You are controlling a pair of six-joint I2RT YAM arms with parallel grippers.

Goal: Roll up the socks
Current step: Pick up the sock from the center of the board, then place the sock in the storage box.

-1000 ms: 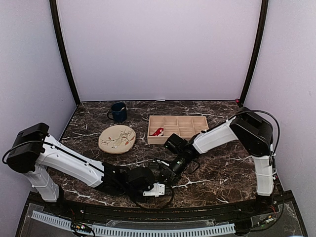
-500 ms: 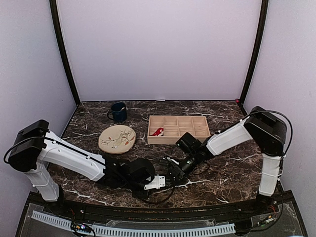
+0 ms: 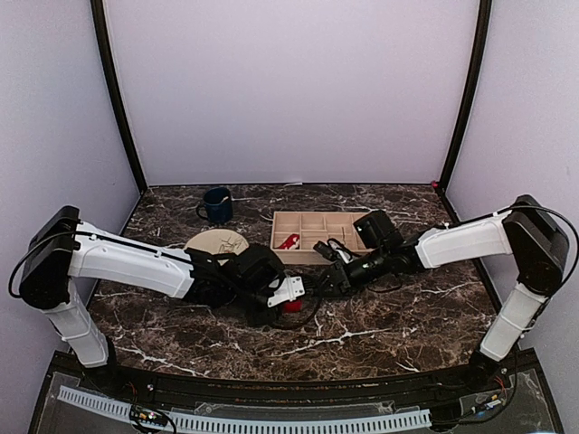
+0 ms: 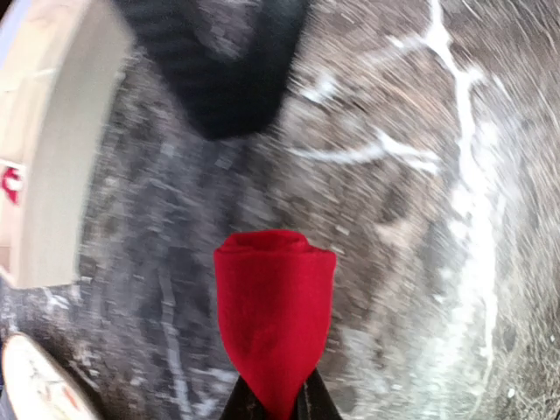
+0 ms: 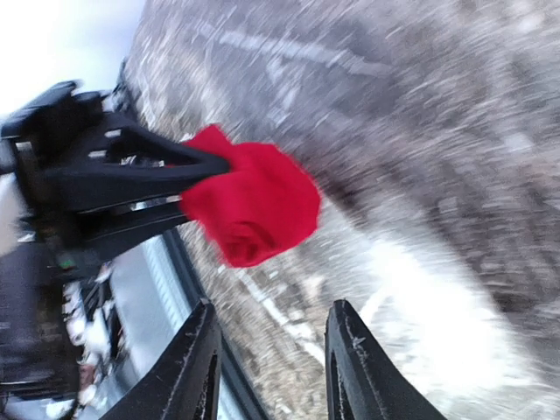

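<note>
The left gripper moves up, outward, then down into the near section of the wooden tray beside the small red thing next. It then releases the bundle (image 3: 291, 306), since that section looks empty.
A red sock rolled into a compact bundle (image 4: 276, 302) hangs just over the marble table. My left gripper (image 4: 273, 404) is shut on its tapered near end. From above, the bundle (image 3: 291, 306) sits at the left gripper's tip (image 3: 288, 295), mid-table and in front of the wooden tray. The right wrist view shows the same bundle (image 5: 254, 206) pinched by the left gripper's black fingers (image 5: 131, 171). My right gripper (image 5: 276, 359) is open, with nothing between its fingers, a short way back from the bundle. A small red thing (image 3: 288, 241) lies in the tray's near-left compartment.
The wooden compartment tray (image 3: 348, 237) stands behind both grippers. The beige patterned plate (image 3: 213, 240) is partly hidden by the left arm. A dark blue mug (image 3: 216, 205) is at the back left. In the left wrist view, the tray's wall (image 4: 52, 149) is on the left.
My right gripper has opened, let go of the bundle and drawn back to the right. The left arm has carried the rolled sock away from the near edge, toward the tray.
</note>
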